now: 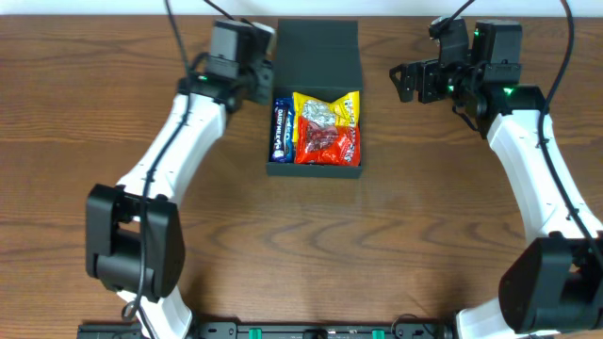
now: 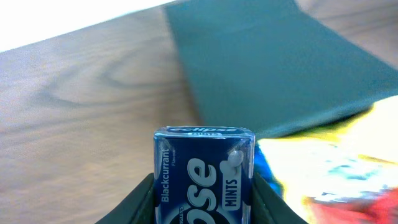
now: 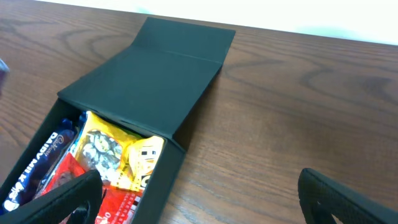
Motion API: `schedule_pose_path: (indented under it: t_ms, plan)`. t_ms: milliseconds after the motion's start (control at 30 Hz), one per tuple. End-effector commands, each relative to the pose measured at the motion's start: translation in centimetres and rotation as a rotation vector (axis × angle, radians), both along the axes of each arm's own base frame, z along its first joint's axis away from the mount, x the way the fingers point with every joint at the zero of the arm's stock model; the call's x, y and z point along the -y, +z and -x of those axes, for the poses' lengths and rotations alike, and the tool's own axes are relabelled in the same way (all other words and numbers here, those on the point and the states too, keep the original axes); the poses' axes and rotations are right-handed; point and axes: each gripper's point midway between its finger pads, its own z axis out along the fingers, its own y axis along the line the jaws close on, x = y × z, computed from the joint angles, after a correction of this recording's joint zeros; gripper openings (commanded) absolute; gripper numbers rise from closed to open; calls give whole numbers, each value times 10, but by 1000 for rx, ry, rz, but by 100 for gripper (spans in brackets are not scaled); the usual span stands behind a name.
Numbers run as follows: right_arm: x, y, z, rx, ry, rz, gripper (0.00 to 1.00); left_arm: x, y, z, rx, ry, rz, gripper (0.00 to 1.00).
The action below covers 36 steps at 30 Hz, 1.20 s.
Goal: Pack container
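Note:
I will next move my left gripper back over the container and down to let go of the mints box between the blue bar and red packet [image 1: 330, 146], as the lid is open.
The container [image 1: 316, 172], a dark square box, stands at the table's back centre with its flap lid [image 1: 318, 52] folded back. Inside lie a blue bar [image 1: 281, 130], a yellow packet [image 1: 325, 111] and a red packet [image 1: 330, 146]. My left gripper [image 1: 264, 80] hovers at the box's back left corner. In the left wrist view it [image 2: 204, 190] is shut on a blue Eclipse mints box [image 2: 204, 168], held upright beside the lid [image 2: 267, 62]. My right gripper [image 1: 410, 82] stands open to the right of the box, with only bare table between its fingers [image 3: 336, 196].
Brown wooden table [image 1: 396, 235] all round the box. The right wrist view shows the box's near wall [image 3: 165, 180] and the packets [image 3: 109, 152] from the side. Both arms' bases sit at the front corners.

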Motion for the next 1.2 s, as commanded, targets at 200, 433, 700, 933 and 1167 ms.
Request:
schedule_pose_path:
  t_ms: [200,433,700,933,1167]
  plan:
    - [4,4,-3,5,-20,-10,99,72,-22,60,-229,55,119,18]
    - [4,4,-3,3,-20,-10,99,64,-36,80,-268,144,-7,16]
    - [4,4,-3,3,-20,-10,99,63,-36,80,-265,153,-9,28]
    - [4,4,-3,4,-20,-9,99,65,-30,72,-226,135,-2,59]
    - [-2,5,0,0,7,-32,99,35,4,49,-111,218,21,59]
